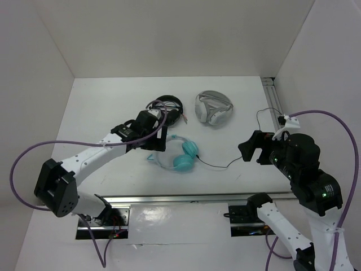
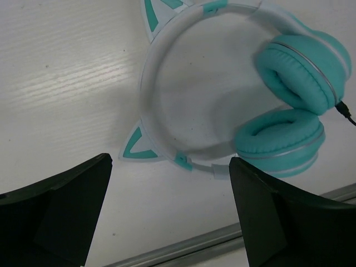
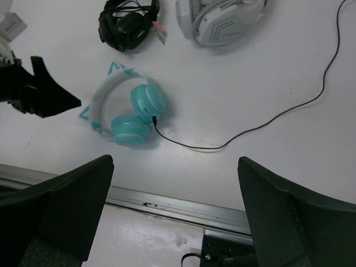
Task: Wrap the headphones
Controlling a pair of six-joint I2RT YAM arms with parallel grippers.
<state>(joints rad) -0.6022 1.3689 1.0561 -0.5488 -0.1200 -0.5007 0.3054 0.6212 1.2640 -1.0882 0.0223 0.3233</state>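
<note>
The headband's curve between the cat ears lies flat on the table below my left gripper, so I will lower the gripper onto it with its fingers open.
The teal headphones lie flat on the white table, with a pale headband and cat ears. Their thin black cable runs right from an ear cup, then curls up towards the right wall. My left gripper is open and empty, hovering just above and left of the headband; in the left wrist view its jaws stand wide, near the headband's lower end. My right gripper is open and empty, raised to the right of the cable. The right wrist view shows the headphones and cable ahead of it.
Black headphones and grey-white headphones lie at the back of the table. A metal rail runs along the near edge. White walls enclose the table, with a bracket rail at the right.
</note>
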